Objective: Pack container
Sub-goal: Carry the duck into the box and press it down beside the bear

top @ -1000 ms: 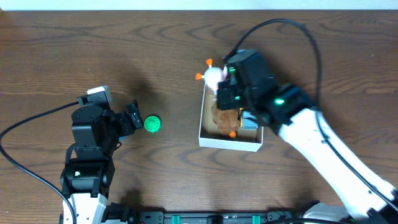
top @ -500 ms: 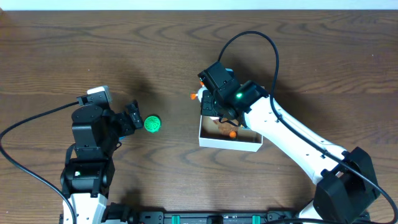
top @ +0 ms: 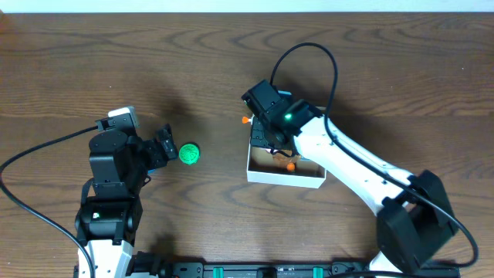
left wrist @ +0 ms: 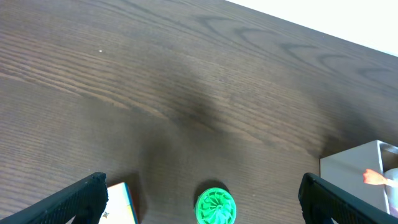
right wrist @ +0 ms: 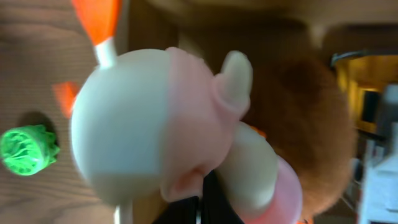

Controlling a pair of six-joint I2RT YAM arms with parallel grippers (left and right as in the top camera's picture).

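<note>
The toy goes down into the box's wheel-side interior [top: 261, 158] [right wrist: 150, 208] below next and leaves my right gripper, since its orange tip still pokes over the box's side.
The container [top: 284, 179] is a white-walled box with a tan inside, right of centre; its corner shows in the left wrist view [left wrist: 356, 175]. My right gripper [top: 264, 128] is at the box's far left corner, shut on a white and pink toy with orange tips [right wrist: 168, 124], whose orange tip [top: 245, 120] pokes out over the wall. A brown plush [right wrist: 314, 124] lies in the box beneath it. My left gripper [top: 166, 147] is open, just left of a green wheel toy [top: 189, 154], which lies between its fingers in the left wrist view [left wrist: 216, 206].
A small cube with white and yellow faces [left wrist: 122, 203] lies by the left finger of my left gripper. A blue and white object [right wrist: 380, 168] sits in the box's right part. The green wheel also shows in the right wrist view [right wrist: 28, 149].
My right gripper has moved left and down with the toy, from above the box's far side to its far left corner. The left arm and green wheel have not moved.
</note>
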